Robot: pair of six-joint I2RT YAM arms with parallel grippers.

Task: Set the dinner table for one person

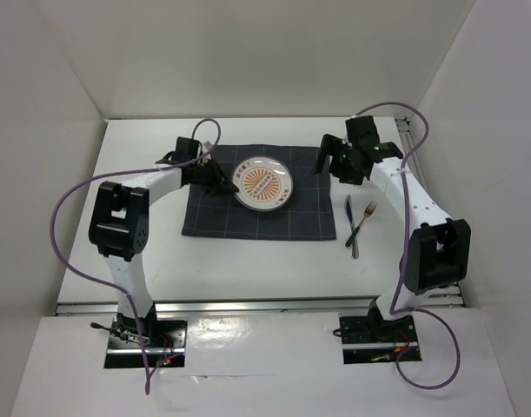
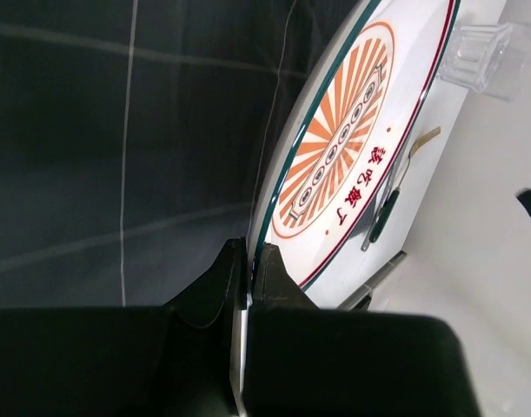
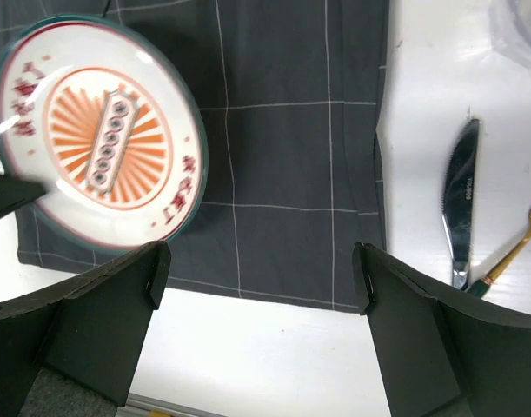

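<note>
My left gripper lowers next until the plate rests on the mat and then releases the plate's rim, because the plate [image 2: 352, 130] is already held above the mat's middle.
The white dinner table [image 1: 248, 269] carries a dark grey checked mat [image 1: 213, 217]. A white plate with an orange sunburst [image 1: 263, 184] is over the mat's middle. My left gripper [image 1: 220, 184] is shut on the plate's left rim; in the left wrist view the jaws [image 2: 248, 269] pinch the edge of the plate [image 2: 352, 130]. My right gripper [image 1: 330, 161] is open and empty at the mat's far right corner; its wrist view shows the gripper [image 3: 258, 278] over the mat's edge, with the plate [image 3: 96, 130] to one side.
A silver knife [image 1: 350, 213] and a gold fork with a green handle [image 1: 362, 224] lie on the table right of the mat, also in the right wrist view: knife [image 3: 461, 208], fork [image 3: 508, 252]. A clear glass [image 2: 478, 52] stands beyond the plate.
</note>
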